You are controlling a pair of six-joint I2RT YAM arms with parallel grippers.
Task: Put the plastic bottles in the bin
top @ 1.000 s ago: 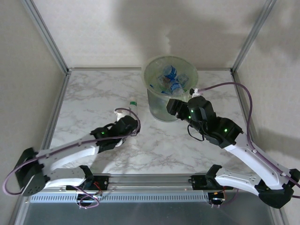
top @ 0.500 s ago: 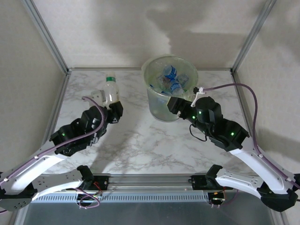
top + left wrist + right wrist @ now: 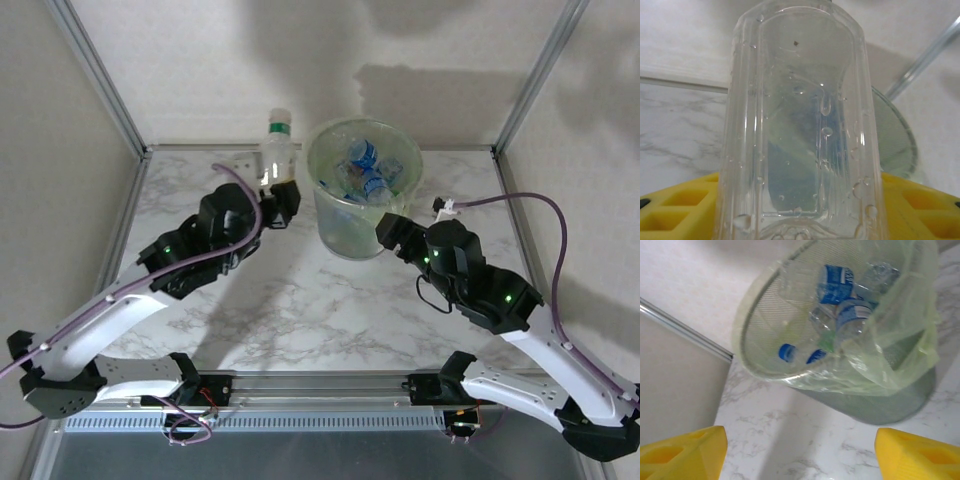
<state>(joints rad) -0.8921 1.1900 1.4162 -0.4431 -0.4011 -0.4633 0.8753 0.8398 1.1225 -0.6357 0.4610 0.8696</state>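
I should first carry the clear plastic bottle [image 3: 277,148] sideways with my left gripper, since it still hangs beside the bin's rim. Then I will release it over the bin's opening [image 3: 365,165].
My left gripper [image 3: 281,193] is shut on a clear plastic bottle [image 3: 277,148] with a green band under its white cap, held upright high above the table, just left of the bin [image 3: 363,186]. Close up, that bottle [image 3: 800,125] stands between the yellow fingers [image 3: 680,210], with the bin's rim [image 3: 900,145] behind it on the right. The pale-green lined bin holds several blue-labelled bottles [image 3: 365,165], also seen from the right wrist as bottles [image 3: 840,295] inside the bin [image 3: 840,330]. My right gripper [image 3: 388,232] is open and empty beside the bin's front right, its yellow fingertips [image 3: 685,450] wide apart.
Metal frame posts [image 3: 100,75] rise at the table's back corners and along its sides. The marble tabletop [image 3: 320,300] stretches bare in front of the bin. A purple cable [image 3: 520,205] loops above the right arm.
My left arm has lifted the bottle from the table and carried it up and right toward the bin. My right gripper drew back slightly from the bin toward the near right.
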